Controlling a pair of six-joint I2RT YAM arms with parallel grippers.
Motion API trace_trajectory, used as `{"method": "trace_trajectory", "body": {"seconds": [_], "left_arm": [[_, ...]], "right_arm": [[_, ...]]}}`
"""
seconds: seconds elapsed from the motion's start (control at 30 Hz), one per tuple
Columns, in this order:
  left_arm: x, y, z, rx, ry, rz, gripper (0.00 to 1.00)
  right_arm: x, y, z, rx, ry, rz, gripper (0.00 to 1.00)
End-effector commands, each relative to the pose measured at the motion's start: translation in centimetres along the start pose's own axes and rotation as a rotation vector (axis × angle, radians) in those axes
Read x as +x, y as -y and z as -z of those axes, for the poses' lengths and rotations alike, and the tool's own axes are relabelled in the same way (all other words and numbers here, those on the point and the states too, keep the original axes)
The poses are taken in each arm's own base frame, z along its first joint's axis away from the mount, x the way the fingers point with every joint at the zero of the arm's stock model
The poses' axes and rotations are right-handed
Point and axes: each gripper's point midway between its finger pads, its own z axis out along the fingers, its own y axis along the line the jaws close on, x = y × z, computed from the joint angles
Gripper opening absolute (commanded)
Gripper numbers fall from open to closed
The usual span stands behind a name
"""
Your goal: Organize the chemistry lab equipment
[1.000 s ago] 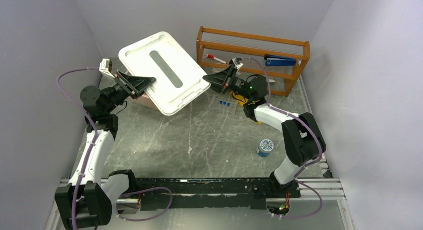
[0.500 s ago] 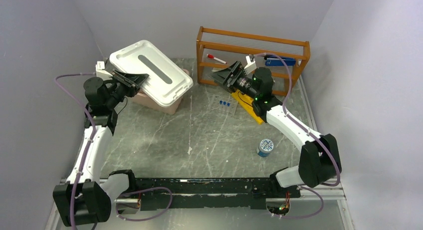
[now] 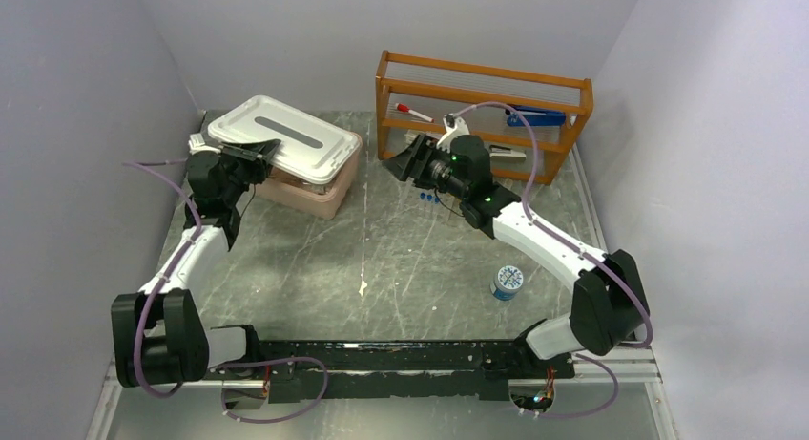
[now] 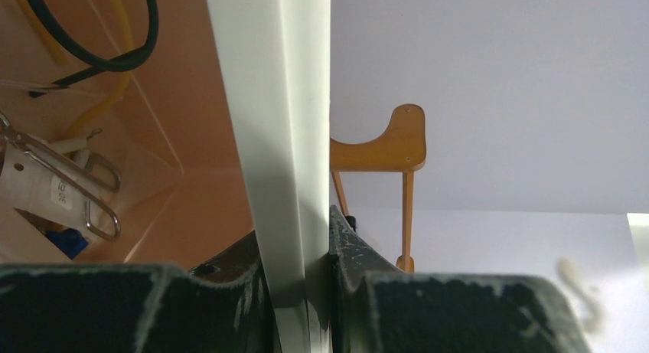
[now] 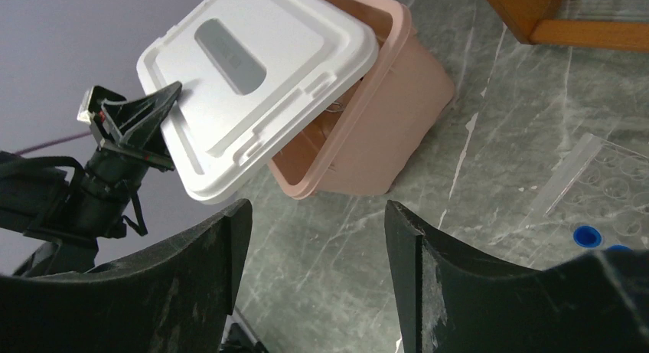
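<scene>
My left gripper brings the held edge of the white lid (image 3: 281, 133) down toward the pink bin's rim next, before it opens.
My left gripper (image 3: 262, 152) is shut on the left edge of a white lid (image 3: 281, 133), which lies slightly askew on top of a pink bin (image 3: 320, 190). In the left wrist view the lid's rim (image 4: 275, 100) is pinched between my fingers (image 4: 295, 238). The bin's inside shows silvery tongs (image 4: 69, 184), a black wire (image 4: 115, 50) and tan tubing (image 4: 115, 96). My right gripper (image 3: 399, 163) is open and empty, right of the bin and above the table. Its jaws (image 5: 315, 207) stand wide apart. Tiny blue-capped tubes (image 3: 429, 199) lie under that arm; two caps show in the right wrist view.
A wooden rack (image 3: 482, 77) stands at the back right with a red-capped marker (image 3: 412, 111) and a blue stapler (image 3: 534, 118) on it. A small round blue-and-white tub (image 3: 507, 281) sits on the table at the right. Grey walls close in on both sides.
My left gripper has swung the lid back and down from a tilted, raised pose onto the pink bin. My right gripper has opened and moved down.
</scene>
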Motion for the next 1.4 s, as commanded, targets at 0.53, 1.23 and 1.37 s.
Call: {"method": "trace_trajectory", "body": {"seconds": [0.53,1.23,1.37], "left_arm": [[0.7,-1.7,-0.3,0.045,0.062,0.052,0.39],[1.0,-5.9,3.1,-0.328,0.02,-0.109,0.73],[0.9,-5.8,4.1,-0.348,0.012,-0.166,0.79]], "right_arm": [[2.7,-0.9,-5.6,0.091,-0.027,0.169,0.66],[5.5,-0.3,-9.6,0.118,-0.112,0.237,0.69],[5.6,-0.2,-9.5,0.122,-0.113,0.235,0.69]]}}
